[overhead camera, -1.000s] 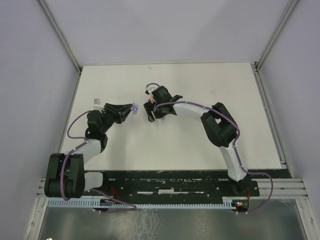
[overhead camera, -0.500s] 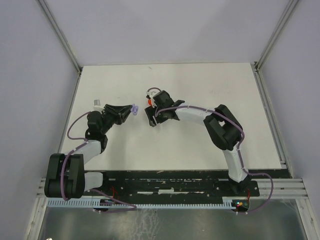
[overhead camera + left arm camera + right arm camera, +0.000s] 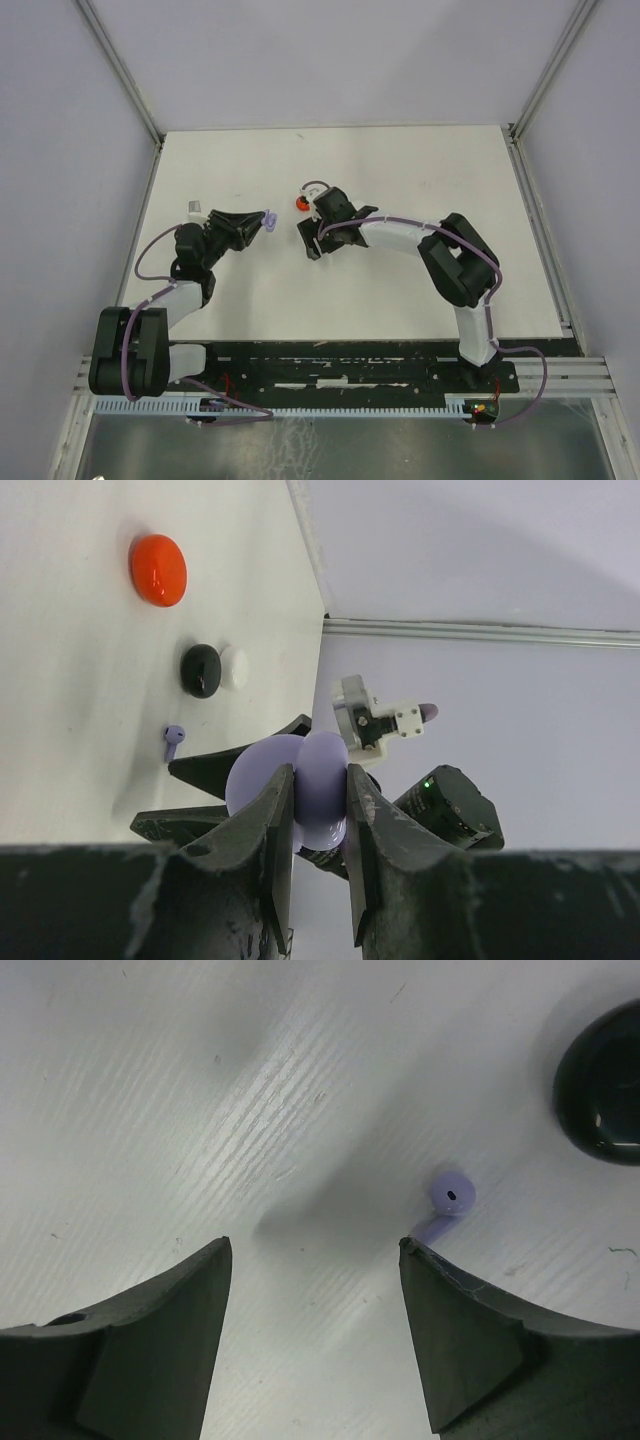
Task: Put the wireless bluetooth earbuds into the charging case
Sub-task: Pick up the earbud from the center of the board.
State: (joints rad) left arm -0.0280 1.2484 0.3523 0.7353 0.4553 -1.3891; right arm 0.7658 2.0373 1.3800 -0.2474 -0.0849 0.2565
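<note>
I should move my right gripper outward next, to the right in the wrist view, and close it on the earbud's round head (image 3: 453, 1193), because the head is outside the gripper's gap on that side.
My left gripper (image 3: 315, 792) is shut on the open lavender charging case (image 3: 322, 780) and holds it above the table; the case also shows in the top view (image 3: 268, 220). One lavender earbud (image 3: 449, 1198) lies on the white table, its stem touching or just beyond my right gripper's right fingertip (image 3: 412, 1252). My right gripper (image 3: 315, 1244) is open and empty, low over the table. In the left wrist view the earbud (image 3: 173, 738) lies near the black disc. In the top view my right gripper (image 3: 309, 241) hides the earbud.
A red disc (image 3: 158, 569), a black disc (image 3: 200, 670) and a white disc (image 3: 235, 667) lie on the table past the earbud. The black disc (image 3: 603, 1085) is at the right wrist view's upper right. A small grey-white camera mount (image 3: 194, 208) sits on my left arm.
My right gripper has moved toward the near right, uncovering the red disc in the top view. My left gripper still holds the case in about the same place.
</note>
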